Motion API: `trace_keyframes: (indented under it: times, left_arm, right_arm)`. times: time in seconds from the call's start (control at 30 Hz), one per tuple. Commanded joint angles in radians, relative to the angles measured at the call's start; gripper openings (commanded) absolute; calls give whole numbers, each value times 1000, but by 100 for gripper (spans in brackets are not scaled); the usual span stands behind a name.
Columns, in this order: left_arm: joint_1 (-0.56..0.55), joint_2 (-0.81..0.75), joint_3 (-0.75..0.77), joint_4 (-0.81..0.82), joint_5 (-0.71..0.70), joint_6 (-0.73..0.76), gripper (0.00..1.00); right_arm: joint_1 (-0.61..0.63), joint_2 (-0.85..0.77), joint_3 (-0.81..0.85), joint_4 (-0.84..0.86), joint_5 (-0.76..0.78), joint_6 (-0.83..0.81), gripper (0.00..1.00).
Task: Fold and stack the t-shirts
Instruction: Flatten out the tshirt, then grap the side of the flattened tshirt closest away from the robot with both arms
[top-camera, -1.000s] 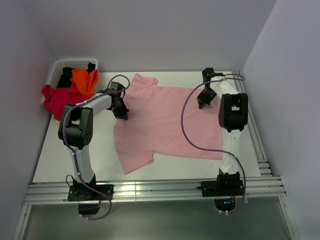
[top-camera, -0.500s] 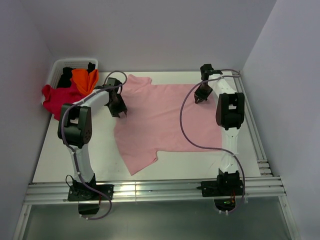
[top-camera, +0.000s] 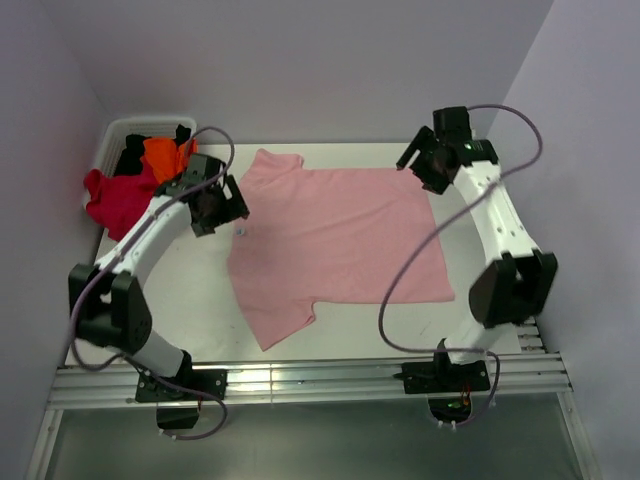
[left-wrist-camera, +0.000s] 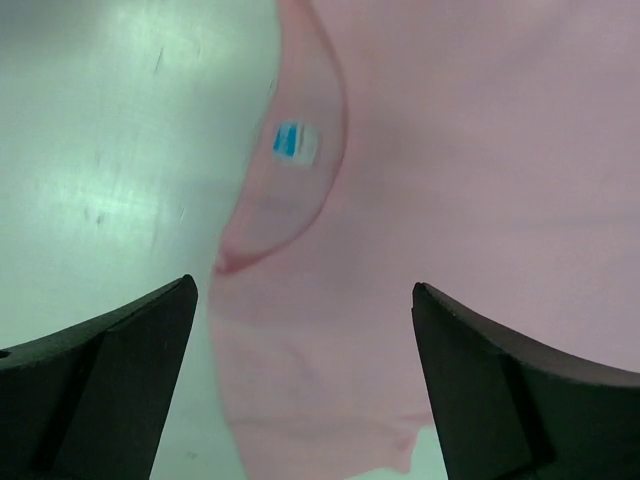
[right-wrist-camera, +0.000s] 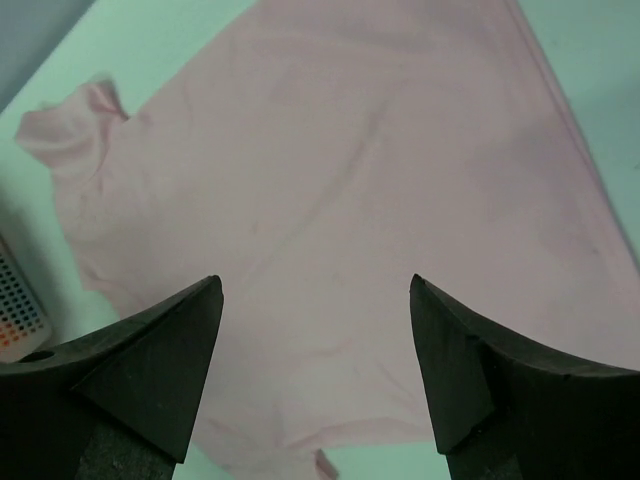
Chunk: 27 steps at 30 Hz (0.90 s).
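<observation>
The near sleeve still sticks out past the shirt's body. So my left gripper next needs to move back from the shirt's collar and down onto the near sleeve's pointed corner (top-camera: 265, 346).
A light pink t-shirt (top-camera: 335, 240) lies spread flat on the white table (top-camera: 150, 300), collar to the left and hem to the right. My left gripper (top-camera: 215, 205) hovers open over the collar edge. In the left wrist view the neck tag (left-wrist-camera: 293, 143) and pink cloth (left-wrist-camera: 480, 150) lie below the gripper (left-wrist-camera: 305, 290), with nothing between its fingers (left-wrist-camera: 110, 370). My right gripper (top-camera: 430, 160) hangs open above the shirt's far right corner. In the right wrist view it (right-wrist-camera: 315, 285) is empty above the pink cloth (right-wrist-camera: 350, 180).
A white basket (top-camera: 112, 135) at the back left holds a black shirt (top-camera: 132, 155) and an orange shirt (top-camera: 168, 160). A crimson shirt (top-camera: 115, 195) hangs over its front. Walls close in on both sides, and a metal rail (top-camera: 300, 380) runs along the near edge.
Both grippers went from shut on the pink shirt's edges to open and let it go. The shirt now lies flat, and both arms have risen and swung outward.
</observation>
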Motion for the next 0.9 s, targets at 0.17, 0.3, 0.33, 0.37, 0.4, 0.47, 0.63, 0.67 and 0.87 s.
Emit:
trace_keyframes:
  times: [0.17, 0.3, 0.33, 0.37, 0.4, 0.47, 0.63, 0.67, 0.87]
  left_arm:
    - [-194, -421, -523, -50, 36, -200, 90]
    - [-222, -546, -663, -9, 77, -262, 87]
    - [-237, -555, -684, 2, 79, -309, 86]
    - [-262, -561, -703, 7, 79, -337, 85]
    - [-313, -572, -738, 10, 77, -367, 84]
    - [-370, -587, -775, 30, 71, -447, 83]
    - [-544, -659, -839, 48, 37, -614, 79]
    - [-570, -669, -846, 48, 33, -636, 79]
    - [-746, -696, -902, 53, -15, -792, 77]
  right_arm:
    - [10, -438, -494, -40, 84, -29, 82]
    - [9, -527, -597, -74, 85, -20, 81]
    - [10, -532, -605, -91, 87, -20, 81]
    - [10, -535, -605, -99, 88, -19, 81]
    - [10, -538, -603, -105, 90, -17, 81]
    - [13, -542, -603, -116, 96, -11, 81]
    - [15, -541, -625, -100, 95, 17, 81]
    - [15, -539, -631, -96, 90, 20, 81]
    - [16, -525, -672, -73, 82, 24, 81]
